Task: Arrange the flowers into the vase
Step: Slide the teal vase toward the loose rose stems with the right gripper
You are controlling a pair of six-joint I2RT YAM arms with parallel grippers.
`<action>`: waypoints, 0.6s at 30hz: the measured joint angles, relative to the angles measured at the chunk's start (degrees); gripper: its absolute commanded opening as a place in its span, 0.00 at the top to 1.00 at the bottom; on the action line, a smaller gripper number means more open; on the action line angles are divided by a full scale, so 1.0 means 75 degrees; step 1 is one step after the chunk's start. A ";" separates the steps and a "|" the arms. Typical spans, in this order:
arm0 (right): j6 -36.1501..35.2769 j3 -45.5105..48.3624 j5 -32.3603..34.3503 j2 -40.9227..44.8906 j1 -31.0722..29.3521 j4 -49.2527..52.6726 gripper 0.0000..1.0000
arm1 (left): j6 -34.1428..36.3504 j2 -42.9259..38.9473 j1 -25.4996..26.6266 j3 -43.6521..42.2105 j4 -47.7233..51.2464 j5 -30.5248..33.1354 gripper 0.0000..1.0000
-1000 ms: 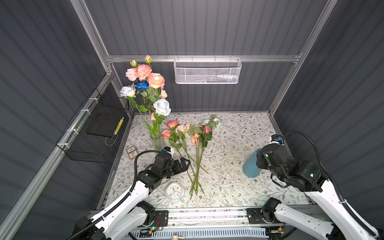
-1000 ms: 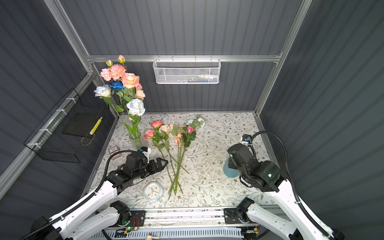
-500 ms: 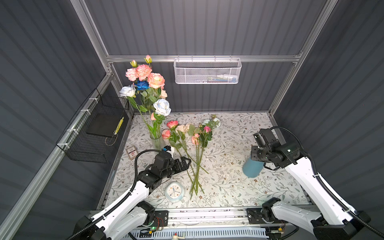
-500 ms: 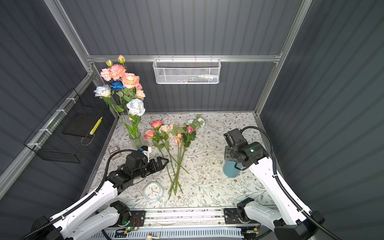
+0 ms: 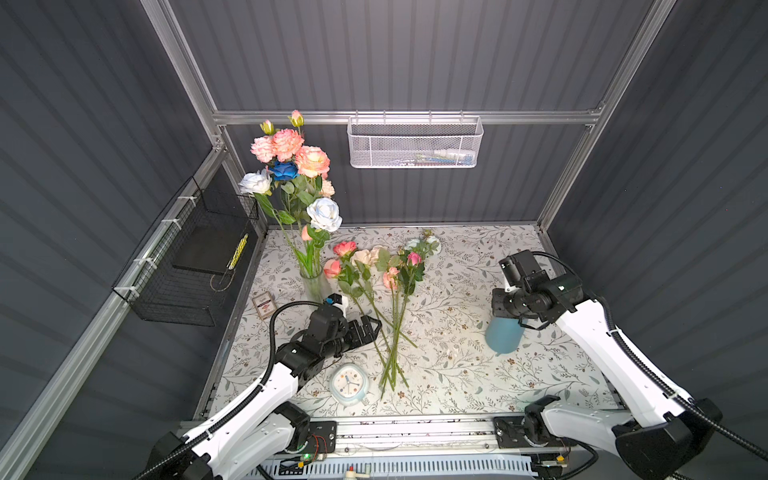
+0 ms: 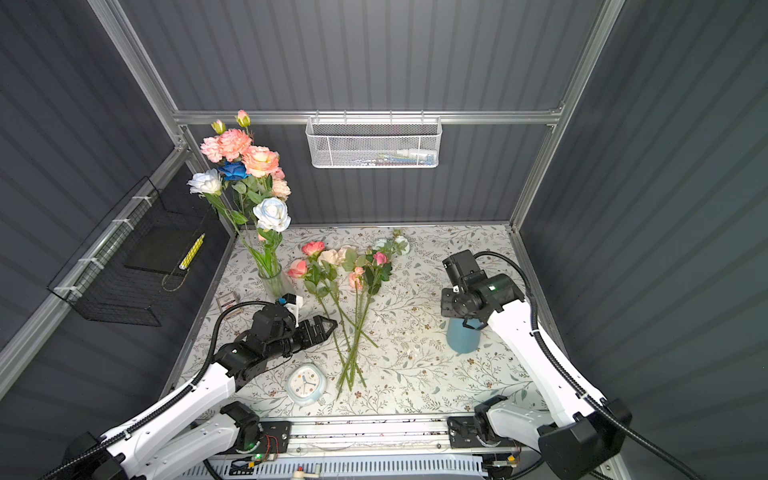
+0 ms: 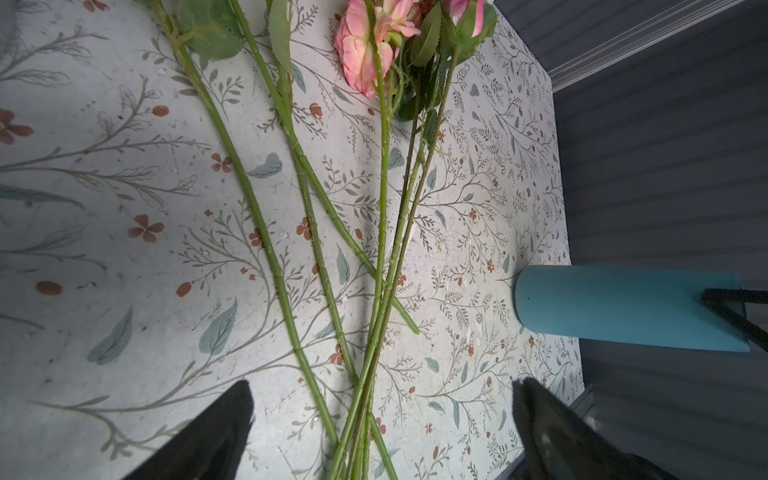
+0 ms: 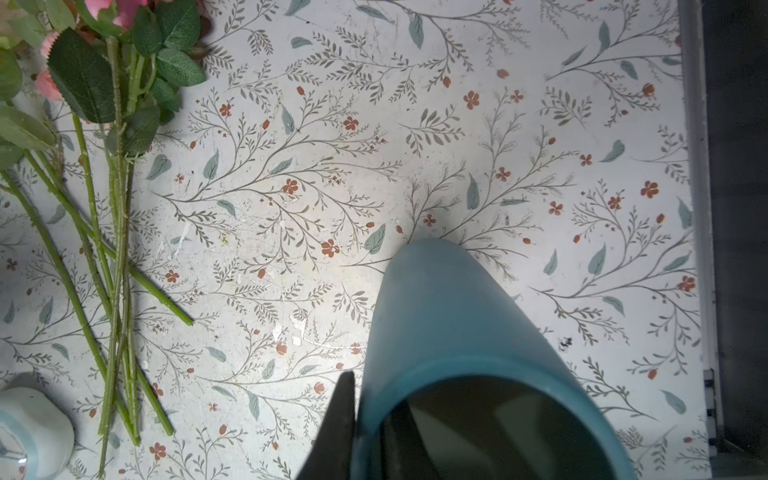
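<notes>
The blue container (image 5: pixel 500 338) is standing apart from the loose flowers. I should next use my right gripper to move it onto the open cloth beside the stems and let go of its rim.
Several loose flowers (image 5: pixel 376 266) (image 6: pixel 353 270) lie on the floral cloth, their green stems (image 7: pixel 386 249) (image 8: pixel 118 249) crossing toward the front. A clear glass vase (image 5: pixel 314 284) (image 6: pixel 274 284) at the back left holds a tall bouquet (image 5: pixel 291 166). My left gripper (image 5: pixel 374 325) (image 6: pixel 330 326) (image 7: pixel 382 386) is open and low beside the stems, which run between its spread fingers untouched. My right gripper (image 5: pixel 521 324) (image 6: pixel 471 325) (image 8: pixel 370 395) is shut on the rim of an upright blue cylindrical container (image 5: pixel 500 338) (image 6: pixel 459 338) (image 7: pixel 623 307) (image 8: pixel 436 311), one finger outside and one inside.
A pale blue clock (image 5: pixel 349 384) (image 6: pixel 305 384) (image 8: pixel 29 428) lies near the front beside the stem ends. A small framed card (image 5: pixel 264 299) sits left of the glass vase. A white mesh basket (image 5: pixel 415 143) hangs on the back wall and a black wire basket (image 5: pixel 187 266) on the left wall.
My right arm has swung round and risen over the blue container, and its jaws have closed on the rim. The left arm and the flowers have not moved.
</notes>
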State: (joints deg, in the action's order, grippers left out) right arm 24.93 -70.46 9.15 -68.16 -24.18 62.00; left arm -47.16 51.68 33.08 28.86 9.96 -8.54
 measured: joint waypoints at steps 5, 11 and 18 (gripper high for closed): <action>-0.0076 -0.0493 -0.0166 -0.0391 -0.0956 0.0562 1.00 | 0.0006 0.0012 0.0000 0.0017 0.0114 0.0006 0.00; -0.0117 -0.1542 -0.0568 -0.1215 -0.2212 0.0828 1.00 | 0.0102 -0.0047 0.0000 0.0315 0.0452 0.0125 0.00; -0.0306 -0.2192 -0.0909 -0.1798 -0.2398 0.0947 1.00 | 0.0239 -0.0210 0.0000 0.0460 0.0758 0.0204 0.00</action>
State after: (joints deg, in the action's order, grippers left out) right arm 22.63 -86.89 2.33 -81.65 -42.17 69.10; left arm -45.36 50.11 33.08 32.32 15.64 -7.01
